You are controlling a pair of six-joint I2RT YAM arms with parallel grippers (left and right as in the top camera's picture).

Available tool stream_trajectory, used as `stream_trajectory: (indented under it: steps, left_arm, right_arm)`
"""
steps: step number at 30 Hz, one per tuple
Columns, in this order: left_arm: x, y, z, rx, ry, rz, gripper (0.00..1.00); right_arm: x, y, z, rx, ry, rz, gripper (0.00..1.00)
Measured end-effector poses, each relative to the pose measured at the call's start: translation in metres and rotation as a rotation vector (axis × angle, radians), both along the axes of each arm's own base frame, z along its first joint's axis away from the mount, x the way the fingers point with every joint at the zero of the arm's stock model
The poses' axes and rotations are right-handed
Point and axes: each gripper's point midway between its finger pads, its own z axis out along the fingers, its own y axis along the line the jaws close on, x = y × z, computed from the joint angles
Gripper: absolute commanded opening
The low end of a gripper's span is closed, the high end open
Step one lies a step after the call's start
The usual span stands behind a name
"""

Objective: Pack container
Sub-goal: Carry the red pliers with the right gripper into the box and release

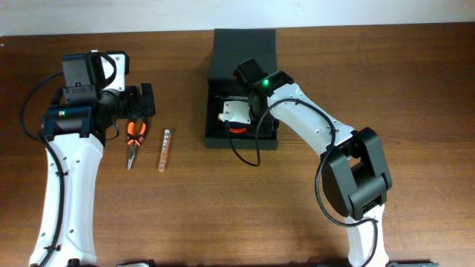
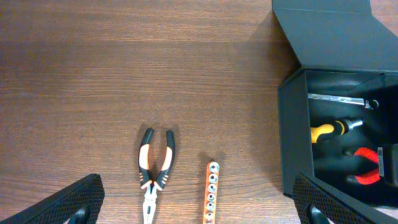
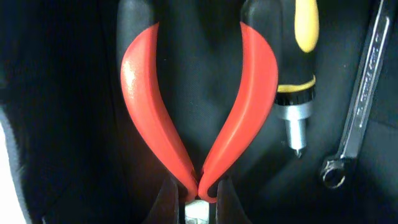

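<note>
The red-handled pliers are already down inside the container, so I will move my right gripper slightly outward toward the yellow-black screwdriver (image 3: 298,62) next and open its fingers there.
The dark container (image 1: 210,111) stands open at the table's back middle, its flap lid (image 1: 243,46) folded back. My right gripper (image 1: 239,119) is down inside it, shut on the red-handled pliers (image 3: 140,93) near their joint; the right gripper's fingers (image 3: 198,200) pinch the metal head. A yellow-black screwdriver (image 3: 298,62) and a steel wrench (image 3: 359,102) lie beside them in the box. My left gripper (image 1: 141,100) is open and empty above orange-black pliers (image 1: 133,141) and an orange socket rail (image 1: 164,148) on the table. Both lie between the left gripper's fingers (image 2: 199,211).
In the left wrist view the container wall (image 2: 292,137) rises at the right, with the screwdriver (image 2: 333,129), wrench (image 2: 339,99) and red pliers (image 2: 367,165) inside. The orange-black pliers (image 2: 155,168) and socket rail (image 2: 211,193) lie on brown wood table (image 1: 223,200).
</note>
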Motion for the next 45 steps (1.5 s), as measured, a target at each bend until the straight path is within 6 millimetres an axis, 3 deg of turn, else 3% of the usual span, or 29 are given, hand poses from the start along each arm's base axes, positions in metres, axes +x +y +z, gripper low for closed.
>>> stream_trajectory:
  steps: [6,17,27,34,36,38,45]
  left_arm:
    - [0.000,0.000,0.000,0.000,0.000,0.000,0.99]
    - [0.000,0.000,0.000,0.000,0.000,0.000,0.99]
    - [0.000,0.000,0.000,0.000,0.000,0.000,0.99]
    - [0.000,0.000,0.000,0.000,0.000,0.000,0.99]
    - [0.000,0.000,0.000,0.000,0.000,0.000,0.99]
    - [0.000,0.000,0.000,0.000,0.000,0.000,0.99]
    - [0.000,0.000,0.000,0.000,0.000,0.000,0.99]
  right_arm:
    - [0.002,0.001,0.000,0.000,-0.012,0.036,0.09]
    - [0.013,0.008,0.002,0.024,-0.061,0.047,0.09]
    - [0.015,0.009,-0.024,0.008,-0.033,0.047,0.10]
    - [0.031,0.012,-0.021,0.016,-0.104,0.037,0.21]
    - [0.033,0.011,-0.021,0.011,-0.111,0.031,0.35]
    - [0.034,0.010,-0.021,0.003,-0.115,0.034,0.41]
    - [0.034,0.005,-0.019,-0.010,-0.108,-0.050,0.31]
